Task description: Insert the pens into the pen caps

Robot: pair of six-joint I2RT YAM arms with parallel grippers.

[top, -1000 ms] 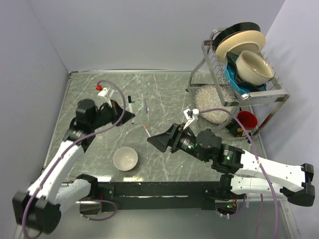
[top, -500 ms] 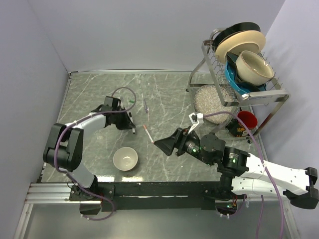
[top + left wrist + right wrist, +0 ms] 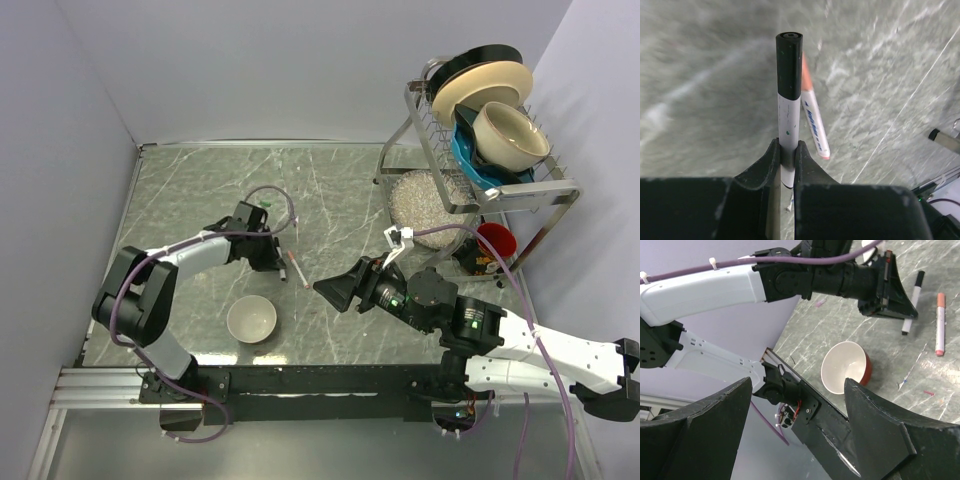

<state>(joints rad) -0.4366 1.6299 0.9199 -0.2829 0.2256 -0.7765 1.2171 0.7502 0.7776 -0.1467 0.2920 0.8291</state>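
The white pen [image 3: 788, 117] still hangs above the table, so I will lower my left gripper to the bare tabletop beside the red-ended pen and release it there.
My left gripper [image 3: 787, 150] is shut on a white pen [image 3: 788, 117] with a black end [image 3: 789, 50], which sticks out ahead of the jaws just above the table. A red-ended pen [image 3: 812, 115] lies on the table right beside it, and it also shows in the top view [image 3: 295, 268]. In the top view the left gripper [image 3: 270, 255] is left of centre. My right gripper [image 3: 335, 288] is open and empty, a short way right of the red pen. A third thin pen [image 3: 294, 230] lies behind. No loose caps show clearly.
A white bowl [image 3: 251, 320] with a red outside [image 3: 845, 367] sits near the front edge, in front of the left gripper. A dish rack [image 3: 480, 150] with plates and bowls stands at the back right, with a red cup [image 3: 493, 240] under it.
The left arm has swung right from the left side of the table and now holds the black-ended pen beside the red pen. The right gripper has shifted slightly toward the front.
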